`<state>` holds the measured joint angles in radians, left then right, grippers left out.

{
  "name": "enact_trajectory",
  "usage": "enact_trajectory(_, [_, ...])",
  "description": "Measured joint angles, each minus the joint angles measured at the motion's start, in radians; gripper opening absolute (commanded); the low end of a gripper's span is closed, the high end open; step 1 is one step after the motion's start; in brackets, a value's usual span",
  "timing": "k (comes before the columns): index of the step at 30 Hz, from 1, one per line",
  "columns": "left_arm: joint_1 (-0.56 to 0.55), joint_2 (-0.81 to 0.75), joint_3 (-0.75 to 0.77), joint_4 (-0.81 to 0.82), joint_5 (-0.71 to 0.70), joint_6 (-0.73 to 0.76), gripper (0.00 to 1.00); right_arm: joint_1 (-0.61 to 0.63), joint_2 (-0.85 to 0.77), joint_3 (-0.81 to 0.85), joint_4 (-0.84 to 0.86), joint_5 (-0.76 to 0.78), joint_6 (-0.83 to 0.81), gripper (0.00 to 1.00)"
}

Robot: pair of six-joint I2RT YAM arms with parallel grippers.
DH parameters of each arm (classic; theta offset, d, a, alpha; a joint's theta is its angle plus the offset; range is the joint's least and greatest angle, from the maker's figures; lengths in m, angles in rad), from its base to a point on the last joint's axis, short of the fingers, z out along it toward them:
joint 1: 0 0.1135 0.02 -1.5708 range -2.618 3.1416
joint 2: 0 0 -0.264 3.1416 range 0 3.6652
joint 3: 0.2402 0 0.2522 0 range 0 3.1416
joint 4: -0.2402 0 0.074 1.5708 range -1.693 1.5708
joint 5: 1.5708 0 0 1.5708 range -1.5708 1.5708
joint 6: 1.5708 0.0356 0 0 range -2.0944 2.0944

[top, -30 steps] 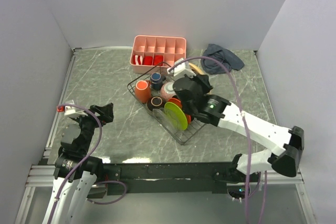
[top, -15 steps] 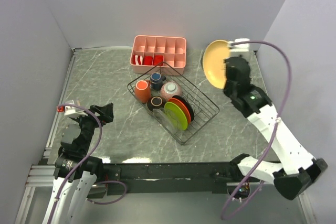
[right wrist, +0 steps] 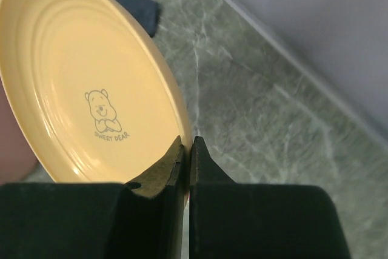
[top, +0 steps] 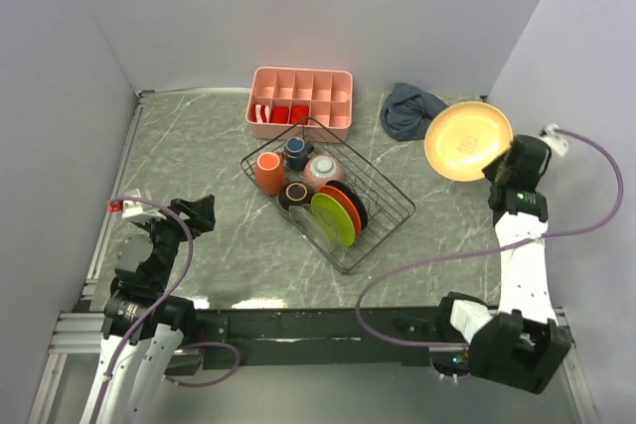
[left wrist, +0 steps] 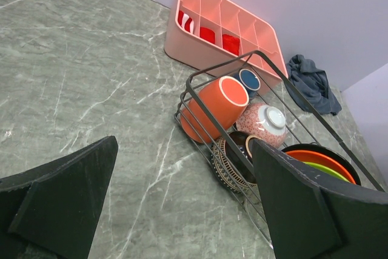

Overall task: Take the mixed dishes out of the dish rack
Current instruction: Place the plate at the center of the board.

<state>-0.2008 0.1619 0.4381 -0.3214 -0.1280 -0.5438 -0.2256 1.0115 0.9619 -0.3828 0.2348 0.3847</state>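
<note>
I will lower my right gripper until the tan plate rests on the bare table [top: 458,151] beside the dark blue-grey cloth, then open it.
My right gripper [top: 509,156] is shut on the rim of the tan plate [top: 467,141] and holds it in the air over the table's right side; the plate fills the left part of the right wrist view [right wrist: 91,83]. The black wire dish rack [top: 383,211] stands mid-table and holds the orange mug [top: 267,172], the dark-blue cup [top: 296,152], the pinkish speckled bowl [top: 322,172], the dark-brown bowl [top: 294,195], and the lime green plate [top: 332,218] and orange-red plate [top: 345,206] on edge. My left gripper [top: 194,215] is open and empty, left of the rack [left wrist: 206,83].
A pink compartment tray [top: 301,101] with red-white items stands behind the rack. A dark blue-grey cloth [top: 407,111] lies at the back right. White walls close in the table on three sides.
My right arm has lifted the tan plate out of the rack and swung it up and to the right. The left arm has not moved.
</note>
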Motion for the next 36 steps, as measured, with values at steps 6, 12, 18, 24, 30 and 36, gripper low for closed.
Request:
enact_trajectory(6, [0.000,0.005,0.000,0.002,0.004,0.000,1.00,-0.198,0.075,-0.162,0.127,-0.168,0.217,0.00])
enact_trajectory(12, [0.000,0.018,0.000,0.002,0.011,0.000,0.99,-0.274,0.222,-0.232,0.275,-0.291,0.342,0.00])
enact_trajectory(18, [0.000,0.035,0.000,0.001,0.021,0.000,0.99,-0.286,0.394,-0.249,0.395,-0.367,0.416,0.00])
enact_trajectory(24, [0.000,0.046,0.000,0.001,0.026,0.000,0.99,-0.286,0.520,-0.249,0.457,-0.405,0.452,0.02])
enact_trajectory(30, [0.000,0.046,0.000,0.002,0.026,0.000,0.99,-0.286,0.603,-0.242,0.458,-0.404,0.441,0.31])
enact_trajectory(36, [0.000,0.050,0.000,0.001,0.026,0.000,1.00,-0.284,0.607,-0.236,0.483,-0.421,0.422,0.82])
